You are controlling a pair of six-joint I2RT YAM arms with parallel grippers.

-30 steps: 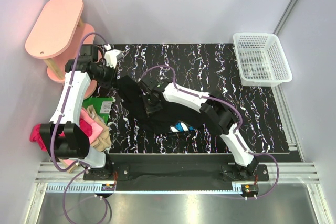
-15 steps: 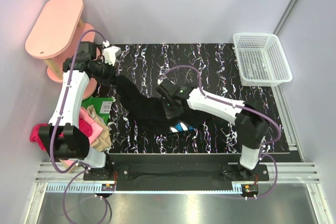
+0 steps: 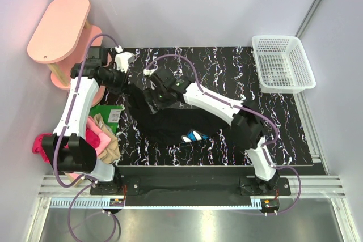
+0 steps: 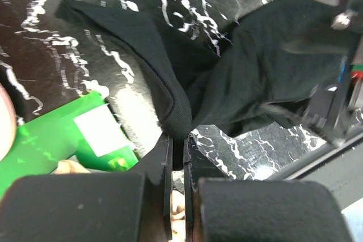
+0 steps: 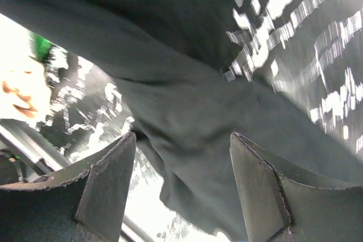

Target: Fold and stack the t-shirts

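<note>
I will move my right gripper back and down onto the shirt's near corner by the heap, as that corner lies loose while my left gripper holds the shirt's hem.
A black t-shirt point(image 3: 170, 122) lies rumpled on the dark marbled mat, a small blue-and-white print point(image 3: 193, 136) showing near its front edge. My left gripper point(image 3: 121, 81) is shut on the shirt's folded hem at its left corner; in the left wrist view the hem point(image 4: 177, 118) runs into the pinched jaws of that gripper point(image 4: 178, 147). My right gripper point(image 3: 154, 94) hovers over the shirt's upper left part. In the right wrist view its fingers point(image 5: 112, 181) stand wide apart above the black cloth point(image 5: 187, 111), holding nothing. More t-shirts, magenta point(image 3: 41, 143), pink point(image 3: 105, 138) and tan point(image 3: 112, 151), are heaped at the left.
A flat green packet point(image 3: 105, 113) point(image 4: 62, 137) with a white label lies by the mat's left edge, beside the heap. A white mesh basket point(image 3: 282, 64) stands at the back right. A pink two-tier stool point(image 3: 59, 28) sits at the back left.
My right gripper was open over the black cloth; it swung right, then came back up and left and stayed open, holding nothing. The left gripper kept its hold.
</note>
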